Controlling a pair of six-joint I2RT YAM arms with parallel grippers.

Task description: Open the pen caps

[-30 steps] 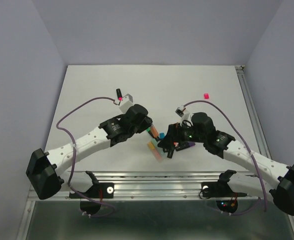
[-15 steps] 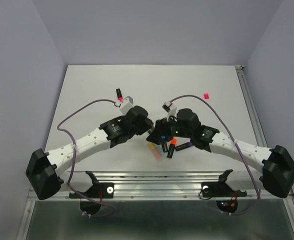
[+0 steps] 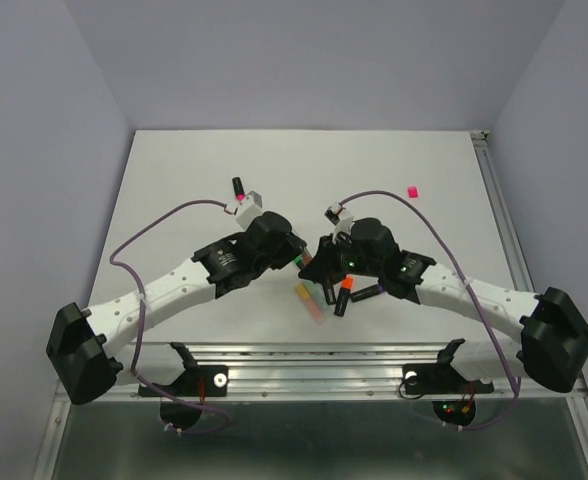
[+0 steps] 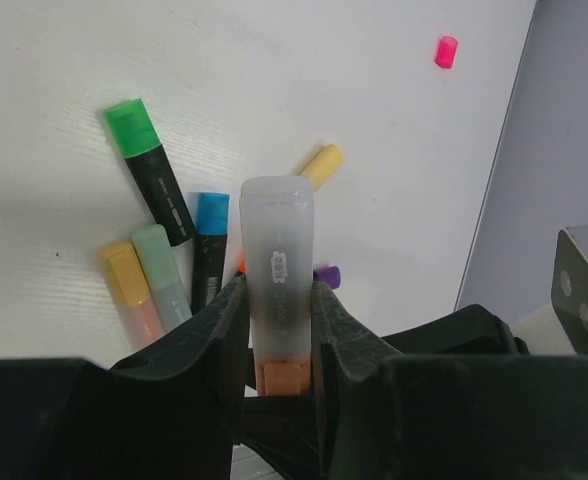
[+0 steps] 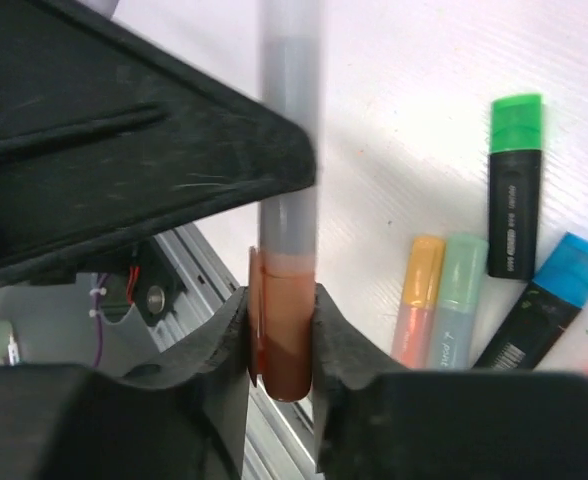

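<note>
My left gripper will set the pale pen down outward.
My left gripper [image 4: 279, 300] is shut on a pale translucent pen barrel [image 4: 277, 235], whose blunt end sticks up toward the camera. Its peach-orange pen cap [image 5: 286, 350] hangs below those fingers, and my right gripper [image 5: 282, 312] is shut on it. The cap still sits on the barrel; only a strip of it [image 4: 282, 377] peeks out between the left jaws. Seen from above, both grippers meet over the pen pile, left [image 3: 296, 258] and right [image 3: 315, 267]. On the table lie capped pens: green cap [image 4: 132, 128], blue cap [image 4: 212, 212], yellow cap [image 4: 124, 275] and mint cap [image 4: 153, 248].
A loose pink cap [image 3: 411, 190] lies at the back right. An uncapped black pen with a pink tip [image 3: 238, 187] lies behind the left arm. An orange-capped pen [image 3: 343, 290] and a purple one [image 3: 374, 291] lie near the aluminium rail [image 3: 314, 355].
My right arm swung left to the pen held by the left gripper, and its open jaws shut on the peach-orange cap. The left gripper kept its hold.
</note>
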